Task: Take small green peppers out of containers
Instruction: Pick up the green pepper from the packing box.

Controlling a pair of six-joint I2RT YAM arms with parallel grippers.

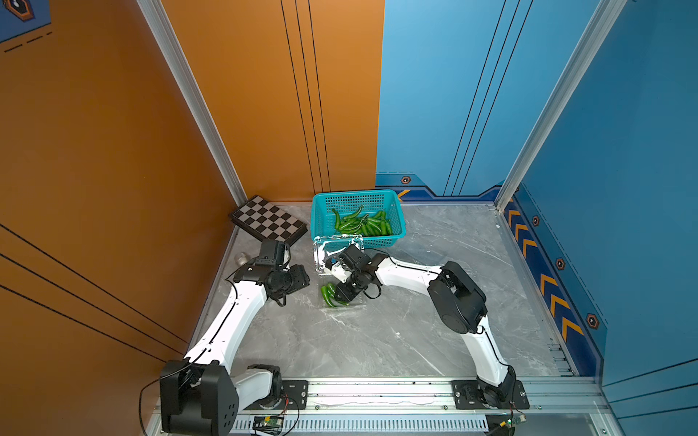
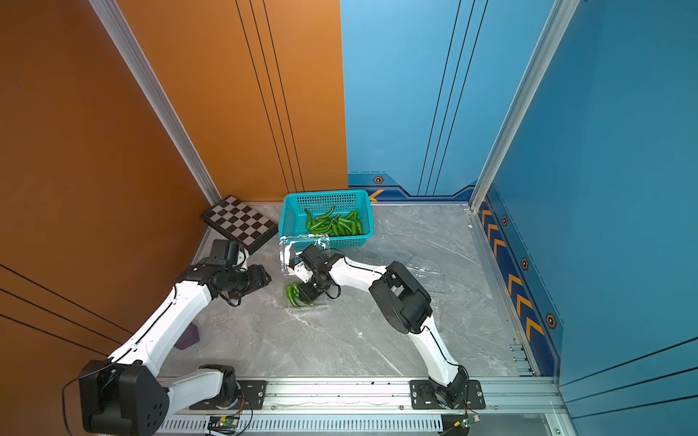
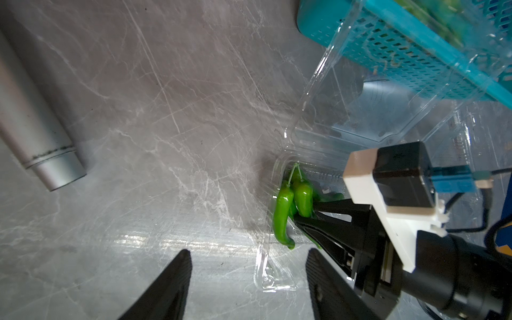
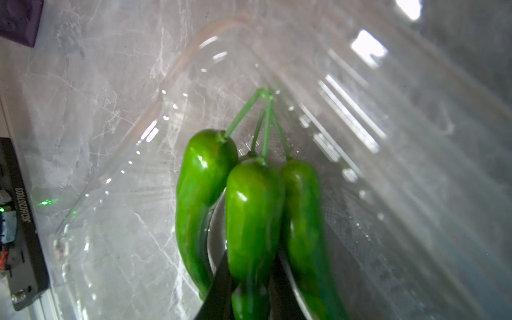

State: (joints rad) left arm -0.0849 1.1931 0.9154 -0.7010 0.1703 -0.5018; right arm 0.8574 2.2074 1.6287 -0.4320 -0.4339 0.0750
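Observation:
I will lift my right gripper and move it outward over the teal basket [image 1: 365, 218] to let go of the middle pepper, because that basket is outward of my gripper, past the container's lid.
An open clear container [image 1: 353, 305] [image 3: 346, 119] sits mid-table, its lid [image 1: 334, 247] raised toward the basket. Several small green peppers [image 1: 328, 295] [image 2: 292, 295] [image 3: 283, 210] lie bunched in it, their stems meeting at one corner. My right gripper [image 1: 340, 293] [image 2: 305, 292] [image 3: 300, 219] [image 4: 250, 263] reaches into the container and is shut on the middle pepper [image 4: 253, 210], with another pepper on each side of it. My left gripper [image 3: 248, 255] [image 1: 304, 277] hangs open just left of the container, nothing between its fingers.
A teal perforated basket [image 1: 357, 193] [image 2: 325, 195] behind the container holds many green peppers [image 1: 362, 223]. A chessboard [image 1: 268, 219] leans at the back left. A silver cylinder [image 3: 36, 133] lies near the left wall and a purple block [image 2: 187, 336] under the left arm.

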